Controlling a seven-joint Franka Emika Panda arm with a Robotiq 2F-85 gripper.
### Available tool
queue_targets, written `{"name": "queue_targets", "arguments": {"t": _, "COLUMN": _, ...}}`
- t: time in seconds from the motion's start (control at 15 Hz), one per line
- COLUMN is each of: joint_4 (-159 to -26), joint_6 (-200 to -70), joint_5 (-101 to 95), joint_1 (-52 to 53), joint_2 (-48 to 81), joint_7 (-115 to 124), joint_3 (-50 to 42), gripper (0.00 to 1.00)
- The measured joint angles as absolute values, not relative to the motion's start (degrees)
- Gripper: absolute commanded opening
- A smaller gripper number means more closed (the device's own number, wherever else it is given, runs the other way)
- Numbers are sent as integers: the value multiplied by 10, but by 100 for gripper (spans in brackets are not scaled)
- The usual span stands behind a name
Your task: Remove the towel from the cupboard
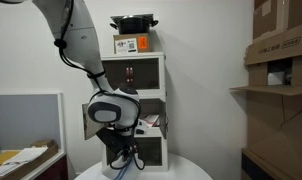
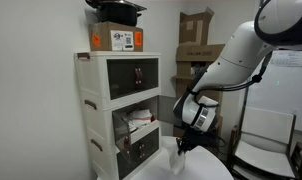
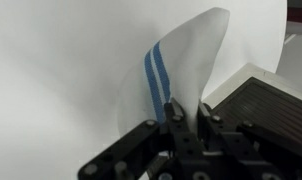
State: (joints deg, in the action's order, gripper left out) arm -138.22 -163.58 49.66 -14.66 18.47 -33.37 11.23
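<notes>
Next, my gripper will open just above the white table and release the towel (image 2: 180, 160), which already hangs clear of the cupboard.
The towel (image 3: 181, 65) is white with two blue stripes. In the wrist view it hangs from my gripper (image 3: 187, 108), whose fingers are shut on its edge. In both exterior views my gripper (image 1: 119, 150) (image 2: 185, 141) is low in front of the white cupboard (image 1: 151, 68) (image 2: 103, 100), just above the white table, with the towel (image 2: 180, 160) hanging below it. The cupboard's middle compartment (image 2: 141, 120) is open, with white and red items inside.
A cardboard box (image 2: 117, 38) and a black pan (image 1: 134, 22) sit on top of the cupboard. A round white table (image 2: 206, 172) is below the gripper. Shelves with cardboard boxes (image 1: 281, 50) stand to one side. A white chair (image 2: 266, 135) is behind the arm.
</notes>
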Motion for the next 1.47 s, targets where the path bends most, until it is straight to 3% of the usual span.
{"name": "queue_targets", "arguments": {"t": 0.07, "joint_4": -1376, "joint_6": -1624, "joint_5": 482, "joint_1": -146, "joint_2": 195, "joint_7": -323, "joint_3": 105, "gripper": 4}}
{"name": "queue_targets", "arguments": {"t": 0.13, "joint_4": -1370, "joint_6": -1611, "joint_5": 467, "joint_1": -146, "joint_2": 204, "joint_7": -313, "joint_3": 97, "gripper": 40}}
{"name": "queue_targets", "arguments": {"t": 0.2, "joint_4": -1362, "joint_6": -1596, "joint_5": 450, "joint_1": -145, "joint_2": 213, "joint_7": -302, "joint_3": 90, "gripper": 41}}
{"name": "queue_targets", "arguments": {"t": 0.33, "joint_4": -1346, "joint_6": -1559, "joint_5": 410, "joint_1": -142, "joint_2": 229, "joint_7": -274, "joint_3": 74, "gripper": 55}}
{"name": "queue_targets", "arguments": {"t": 0.73, "joint_4": -1288, "joint_6": -1520, "joint_5": 363, "joint_1": -140, "joint_2": 245, "joint_7": -230, "joint_3": 64, "gripper": 100}}
{"name": "queue_targets", "arguments": {"t": 1.47, "joint_4": -1190, "joint_6": -1529, "joint_5": 224, "joint_1": -54, "joint_2": 169, "joint_7": -86, "joint_3": 59, "gripper": 100}}
